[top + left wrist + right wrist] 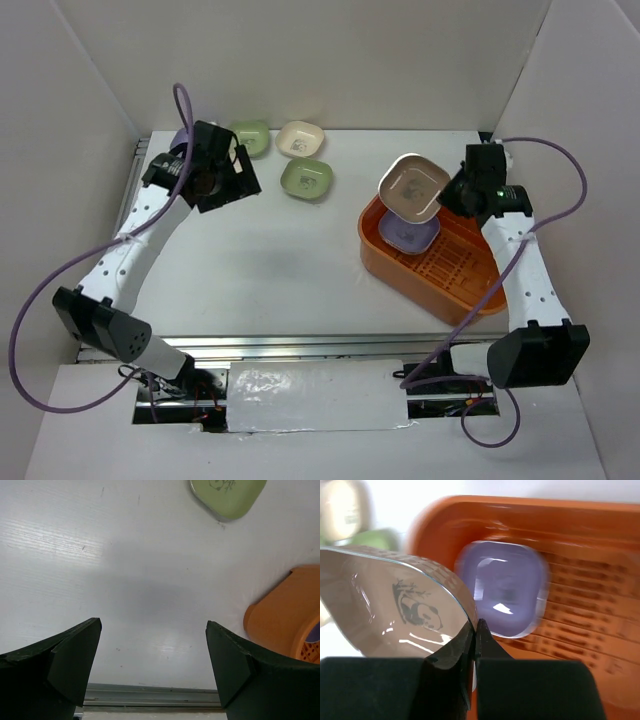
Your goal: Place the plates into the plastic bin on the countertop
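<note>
My left gripper moves across and down onto the front green plate's facing rim [284,182] [201,501] next, since that lies below it and to its right in the top view.
My right gripper [447,190] [476,630] is shut on the rim of a brown plate [412,187] [395,610] with a panda print, held tilted above the left end of the orange plastic bin [470,290] [580,540]. A purple plate [408,232] [502,587] lies in the bin below it. Two green plates [306,178] [250,137] and a cream plate [301,139] lie on the white countertop [270,260] at the back. My left gripper [232,178] [154,650] is open and empty above the countertop at the back left; a purple plate [180,138] peeks out behind it.
White walls enclose the table on the left, back and right. A metal rail [300,347] [150,692] runs along the front edge. The left wrist view shows one green plate [227,495] and the bin's end [287,615].
</note>
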Controlling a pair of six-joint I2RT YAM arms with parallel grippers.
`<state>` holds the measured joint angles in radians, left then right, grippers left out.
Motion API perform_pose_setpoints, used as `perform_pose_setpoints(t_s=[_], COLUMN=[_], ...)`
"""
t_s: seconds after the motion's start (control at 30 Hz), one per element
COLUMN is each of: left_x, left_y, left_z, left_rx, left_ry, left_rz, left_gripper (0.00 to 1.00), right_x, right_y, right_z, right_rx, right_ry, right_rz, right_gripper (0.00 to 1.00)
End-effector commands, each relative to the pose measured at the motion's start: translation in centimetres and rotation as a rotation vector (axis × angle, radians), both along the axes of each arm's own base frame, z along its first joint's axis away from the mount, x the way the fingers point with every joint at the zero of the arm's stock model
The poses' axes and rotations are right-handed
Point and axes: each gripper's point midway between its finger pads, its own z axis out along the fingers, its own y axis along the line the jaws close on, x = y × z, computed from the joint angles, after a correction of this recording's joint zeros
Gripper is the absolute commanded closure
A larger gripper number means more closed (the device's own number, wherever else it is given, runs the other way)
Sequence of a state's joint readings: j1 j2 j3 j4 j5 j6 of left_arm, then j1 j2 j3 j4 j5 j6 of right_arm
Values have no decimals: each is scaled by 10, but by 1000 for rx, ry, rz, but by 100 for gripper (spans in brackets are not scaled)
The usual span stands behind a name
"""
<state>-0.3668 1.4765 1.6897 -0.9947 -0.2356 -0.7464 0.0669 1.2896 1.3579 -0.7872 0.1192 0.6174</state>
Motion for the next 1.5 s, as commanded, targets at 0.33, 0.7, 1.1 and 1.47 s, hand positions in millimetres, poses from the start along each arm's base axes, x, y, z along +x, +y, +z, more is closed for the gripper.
perform_pose_setpoints(t_s=[0.33,0.7,1.1,1.47], left_x=[95,167,214,219], left_y=[-43,-46,-63,-78], left_z=[-95,-187,-226,-253], left_rx=[-54,-156,-456,-268], left_ry=[130,172,107,240], left_rz=[-131,-82,78,180], left_gripper=[1,1,1,21], right_x=[0,-19,-60,-55], right_y=[-27,-13,50,56], right_z=[-77,51,35,54], right_rx=[100,48,229,216], right_ry=[185,-108,-165,-183], right_rz=[-85,-17,227,296], right_gripper=[41,0,0,0])
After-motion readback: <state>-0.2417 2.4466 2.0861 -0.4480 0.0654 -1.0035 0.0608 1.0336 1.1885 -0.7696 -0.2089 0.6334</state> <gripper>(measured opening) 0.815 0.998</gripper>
